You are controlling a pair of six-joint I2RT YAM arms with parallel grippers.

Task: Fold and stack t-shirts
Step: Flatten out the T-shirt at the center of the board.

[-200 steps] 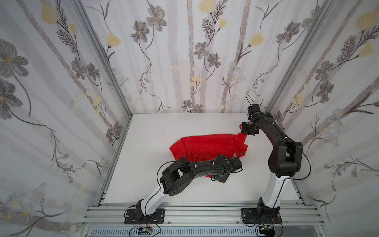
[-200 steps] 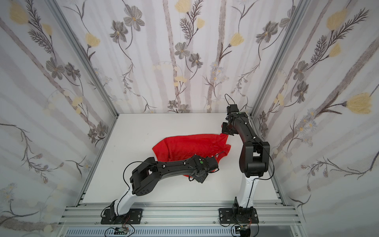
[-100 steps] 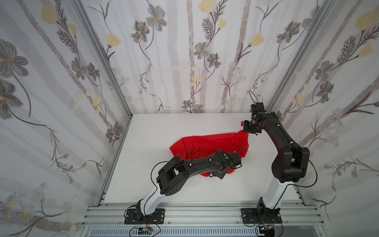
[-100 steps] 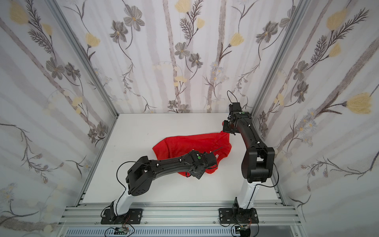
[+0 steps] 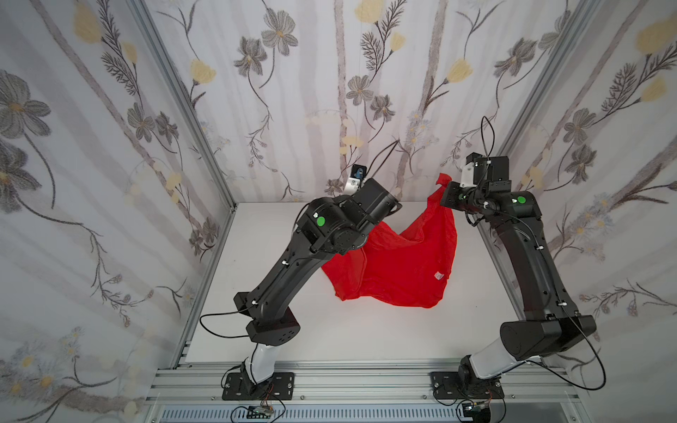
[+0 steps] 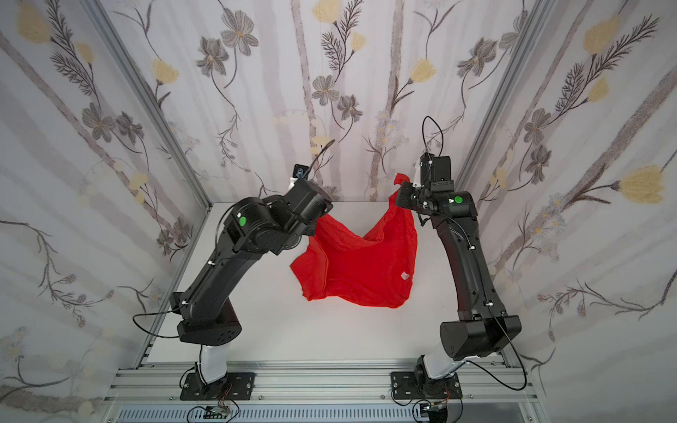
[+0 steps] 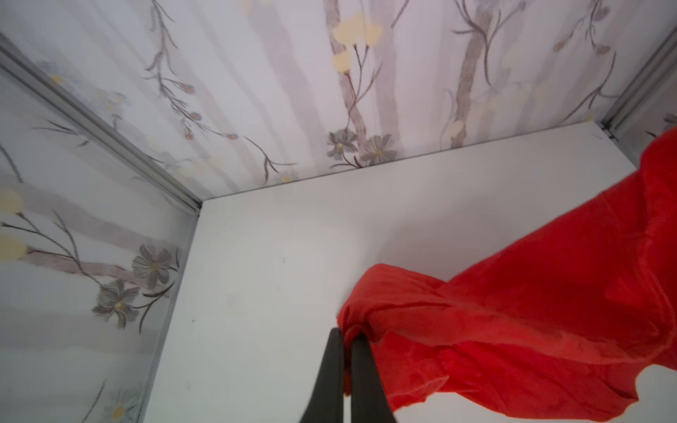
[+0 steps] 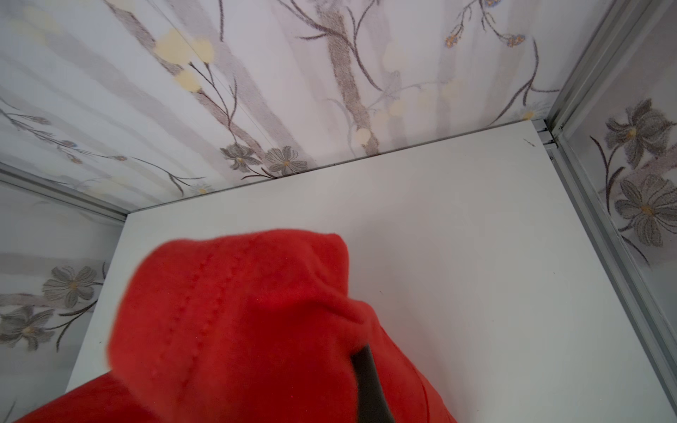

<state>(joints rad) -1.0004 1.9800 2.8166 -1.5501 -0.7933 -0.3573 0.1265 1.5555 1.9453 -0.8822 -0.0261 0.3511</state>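
Observation:
The t-shirt (image 5: 403, 263) sags between the arms, so my left gripper should next go up, away from my right gripper, then down toward the bare far tabletop and let go while still above it.
The red t-shirt (image 5: 403, 263) (image 6: 362, 267) hangs between both arms above the white table, sagging in the middle, its lower part trailing on the surface. A small white label (image 5: 438, 275) shows near its right edge. In the left wrist view my left gripper (image 7: 347, 337) is shut on a bunched edge of the t-shirt (image 7: 513, 311); in both top views its fingers are hidden under the raised wrist. My right gripper (image 5: 446, 188) (image 6: 403, 190) is shut on a far corner of the shirt, whose tip sticks up past it. In the right wrist view cloth (image 8: 238, 311) covers all but one black finger (image 8: 368, 381).
The white table (image 5: 329, 329) is boxed in by flowered curtain walls with metal corner posts (image 5: 190, 124) at the back left and right. Both arm bases are bolted to the rail (image 5: 348, 381) at the front edge.
The left gripper closed on the shirt's edge, then both arms rose, lifting the shirt from its flat heap so that it hangs between them.

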